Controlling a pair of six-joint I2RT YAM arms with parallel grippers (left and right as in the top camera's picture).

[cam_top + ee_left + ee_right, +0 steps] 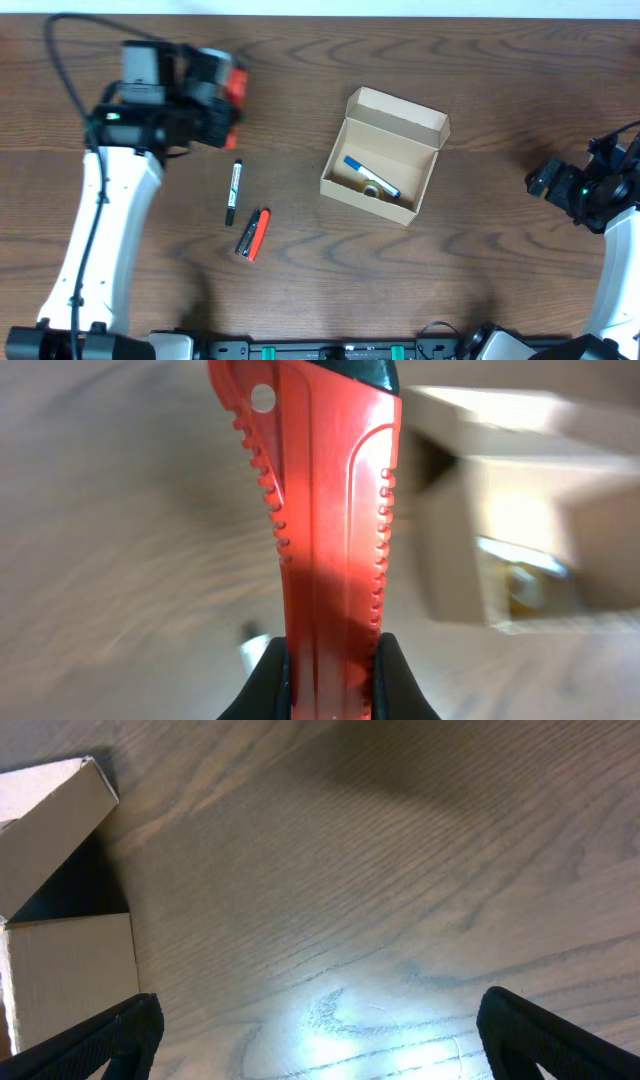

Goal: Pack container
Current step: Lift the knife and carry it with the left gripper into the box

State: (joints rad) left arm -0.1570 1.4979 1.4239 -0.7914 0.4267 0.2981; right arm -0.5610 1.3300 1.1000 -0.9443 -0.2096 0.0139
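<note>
The left gripper should next carry the red tool point(325, 540) to the right in the overhead view, over the open box point(525, 540) and down inside, since the box's lid is open.
The container point(366, 198) is a tan cardboard box in the middle of the table, its flap lid open at the back. A blue marker point(372, 176) and a small roll point(371, 190) lie inside. My left gripper point(226, 98) is at the far left, raised above the table. It is shut on a red plastic tool point(325, 540) with serrated edges and a hole at its tip. The tool also shows in the overhead view point(236, 84). The box is blurred on the right of the left wrist view point(520, 550). My right gripper point(320, 1030) is open and empty over bare table, to the right of the box point(70, 980).
A black marker point(234, 191) lies on the table left of the box. A red pen and a dark pen point(253, 234) lie together just below it. The right arm point(590, 190) is at the right edge.
</note>
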